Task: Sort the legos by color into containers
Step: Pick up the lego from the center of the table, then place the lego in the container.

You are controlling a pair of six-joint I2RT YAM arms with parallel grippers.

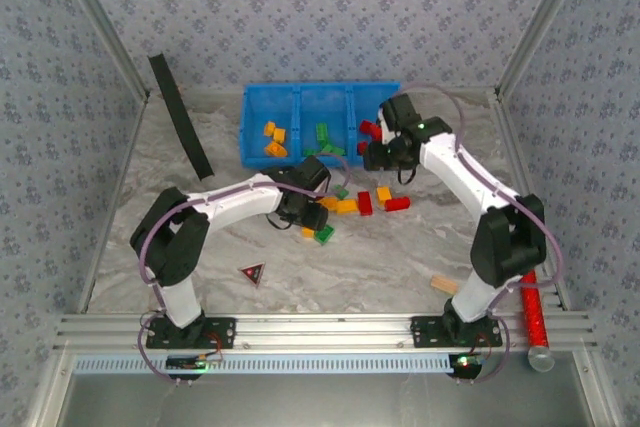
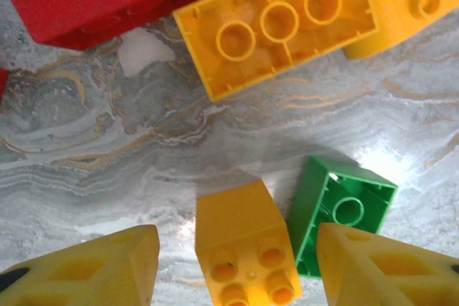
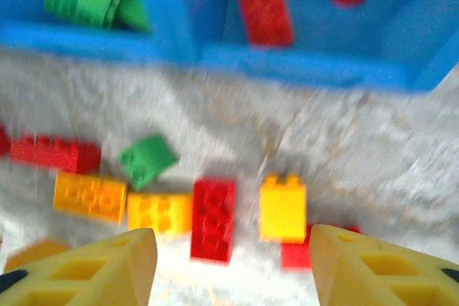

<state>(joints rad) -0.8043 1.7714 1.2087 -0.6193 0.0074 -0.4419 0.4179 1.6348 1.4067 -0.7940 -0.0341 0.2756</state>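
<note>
My left gripper should next lower its open fingers past the orange lego's studded top (image 1: 308, 233) (image 2: 252, 271) and close on the lego, because the lego is below and lined up between the fingers.
The blue three-compartment bin (image 1: 300, 87) stands at the back, with orange bricks (image 1: 274, 139) on the left, green bricks (image 1: 326, 137) in the middle and red bricks (image 1: 370, 130) on the right. Loose bricks lie in front of it, among them a red brick (image 1: 365, 203) and a green brick (image 1: 324, 235). My left gripper (image 1: 305, 215) is low over this pile and open. An orange brick (image 2: 247, 249) sits below the gap between its fingers, and a green brick (image 2: 343, 209) lies just to the right. My right gripper (image 3: 229, 249) hovers open near the bin's front wall (image 3: 287, 62), above a red brick (image 3: 213, 218) and an orange brick (image 3: 282, 208).
A black strip (image 1: 180, 115) leans at the back left. A dark red-edged triangle (image 1: 253, 272) lies front centre and a tan block (image 1: 444, 284) front right. A red cylinder (image 1: 533, 312) rests at the right edge. Patterned walls close in three sides.
</note>
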